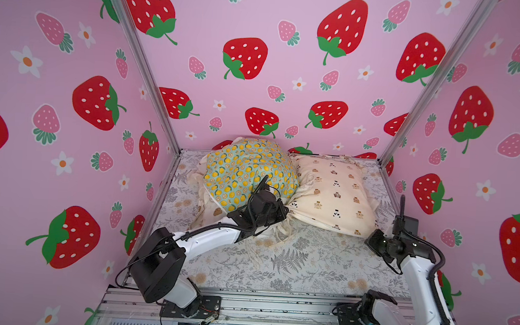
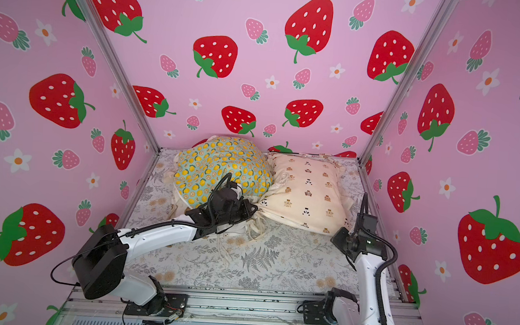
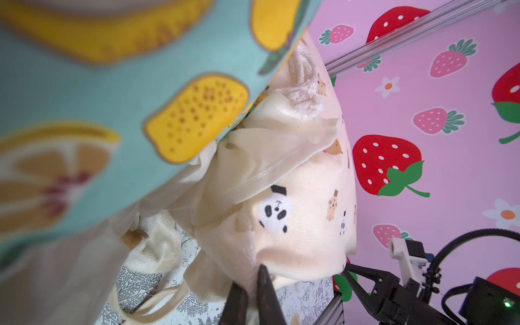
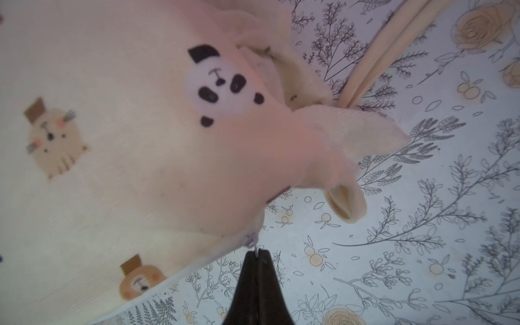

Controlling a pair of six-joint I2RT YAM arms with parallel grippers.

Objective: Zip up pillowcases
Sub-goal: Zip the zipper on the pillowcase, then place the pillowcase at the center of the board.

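The bear pillowcase's corner is outward of my right gripper, so my right gripper should slide outward toward the side to that corner and let go of the zipper pull (image 4: 255, 244).
Two pillowcases lie at the back in both top views: a mint one with lemons (image 1: 245, 171) (image 2: 221, 167) and a cream one with bears (image 1: 334, 192) (image 2: 306, 191). A third, white with a brown print (image 1: 215, 211), peeks from under the lemon one. My left gripper (image 3: 250, 284) (image 1: 284, 215) is shut on the bear pillowcase's near-left corner fabric. My right gripper (image 4: 257, 254) (image 1: 369, 238) is shut on a small zipper pull (image 4: 255, 244) at that pillowcase's near-right corner. Most of the zipper line is hidden.
A grey fern-print sheet (image 1: 292, 264) covers the table. Loose cream ties (image 1: 253, 252) trail over it in front of the pillows. Pink strawberry walls with aluminium posts (image 1: 143, 69) close in three sides. A metal rail (image 1: 259, 308) runs along the front edge.
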